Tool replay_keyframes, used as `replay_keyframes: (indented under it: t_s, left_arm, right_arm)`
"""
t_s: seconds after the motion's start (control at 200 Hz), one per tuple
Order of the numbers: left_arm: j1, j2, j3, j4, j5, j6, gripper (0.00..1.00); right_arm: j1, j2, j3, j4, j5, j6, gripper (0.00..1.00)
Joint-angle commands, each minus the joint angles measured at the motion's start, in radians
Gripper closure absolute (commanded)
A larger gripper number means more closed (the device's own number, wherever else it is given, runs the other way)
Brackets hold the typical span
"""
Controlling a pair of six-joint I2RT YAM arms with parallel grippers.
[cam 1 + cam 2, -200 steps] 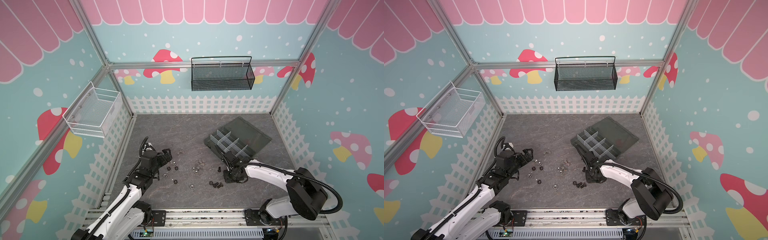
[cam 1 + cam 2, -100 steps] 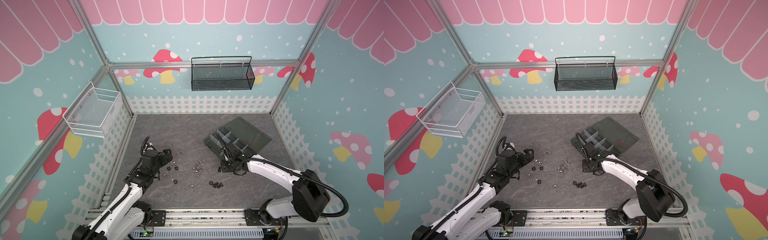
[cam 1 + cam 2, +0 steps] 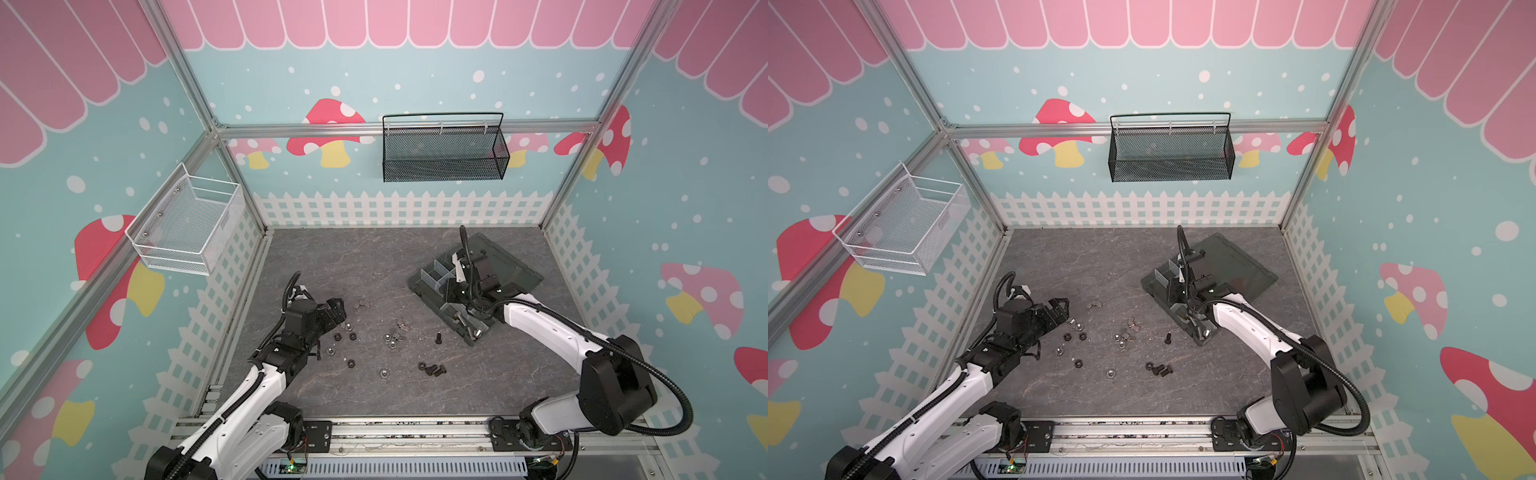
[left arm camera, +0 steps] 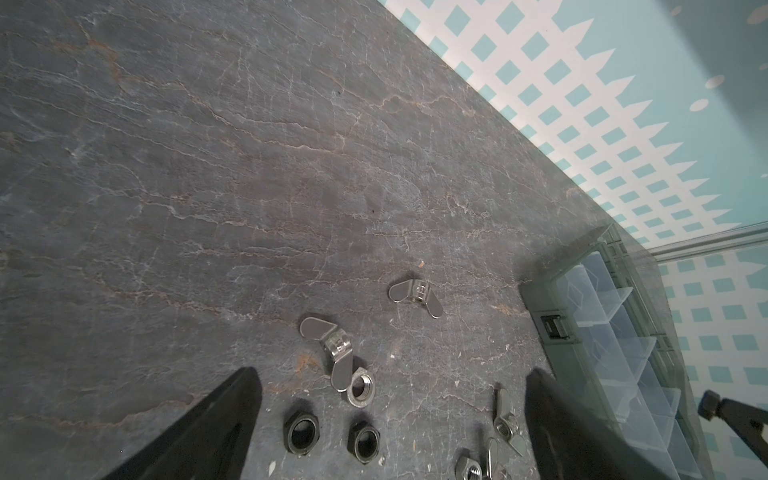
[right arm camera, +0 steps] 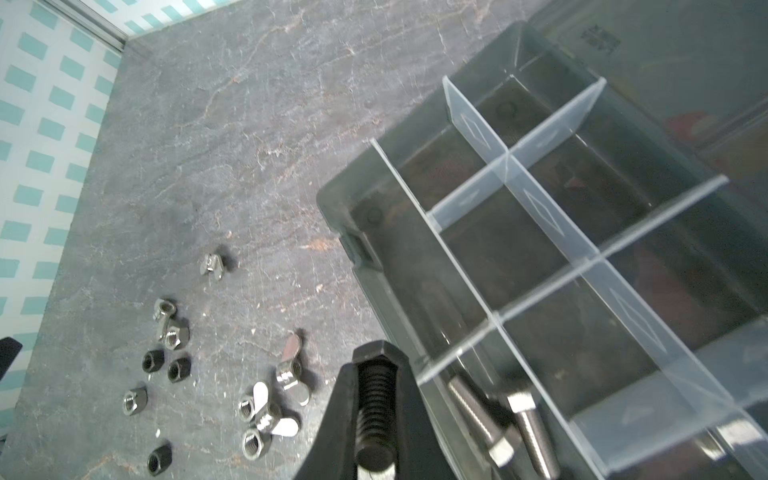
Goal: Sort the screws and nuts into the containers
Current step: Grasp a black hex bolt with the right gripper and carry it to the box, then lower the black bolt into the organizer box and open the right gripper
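Note:
My right gripper next needs to bring the black screw outward and down to an empty edge compartment (image 3: pixel 424 289) (image 5: pixel 402 252) and let it go there, apart from silver screws.
My right gripper (image 5: pixel 376 361) is shut on a black screw (image 5: pixel 376 399), whose threaded shank lies between the fingers. It hangs over the near-left edge of the dark grey organizer box (image 3: pixel 428 279), seen also in a top view as the box (image 3: pixel 1152 284). Two silver screws (image 5: pixel 478 415) lie in the box's near compartment. My left gripper (image 4: pixel 392 376) is open and low over two black nuts (image 4: pixel 301 430) and a silver nut (image 4: pixel 361 386); in a top view this gripper (image 3: pixel 338 309) is at the table's left. More black screws (image 3: pixel 434 369) lie at the front centre.
Silver wing nuts (image 4: pixel 332 349) lie among the nuts on the slate-grey table (image 3: pixel 374 266). The box's lid (image 3: pixel 511 266) lies open toward the back right. A black mesh basket (image 3: pixel 442 153) and a white wire basket (image 3: pixel 187 224) hang on the walls.
My right gripper has moved from the table near the loose black screws back and up over the organizer box, still shut on the black screw. The left gripper has barely moved.

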Motion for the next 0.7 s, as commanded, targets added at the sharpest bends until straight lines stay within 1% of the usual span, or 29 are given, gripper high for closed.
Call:
replay_keyframes:
  t_s: [0.0, 0.27, 0.5, 0.605, 0.695]
  left_arm:
    - [0.005, 0.000, 0.017, 0.011, 0.007, -0.011, 0.00]
    - [0.005, -0.008, 0.011, 0.011, 0.015, -0.017, 0.00]
    - [0.004, -0.009, 0.012, 0.012, 0.015, -0.014, 0.00]
    - [0.005, -0.005, 0.015, 0.011, 0.018, -0.013, 0.00]
    - [0.004, -0.005, 0.013, 0.013, 0.019, -0.013, 0.00]
  right_arm:
    - [-0.004, 0.070, 0.030, 0.091, -0.034, -0.028, 1.00]
    - [-0.004, 0.260, 0.114, 0.193, -0.058, -0.070, 1.00]
    - [-0.003, 0.345, 0.110, 0.322, -0.045, -0.120, 1.00]
    - [-0.003, 0.364, 0.111, 0.344, -0.034, -0.133, 0.94]
    - [-0.003, 0.380, 0.111, 0.352, -0.021, -0.139, 0.92]
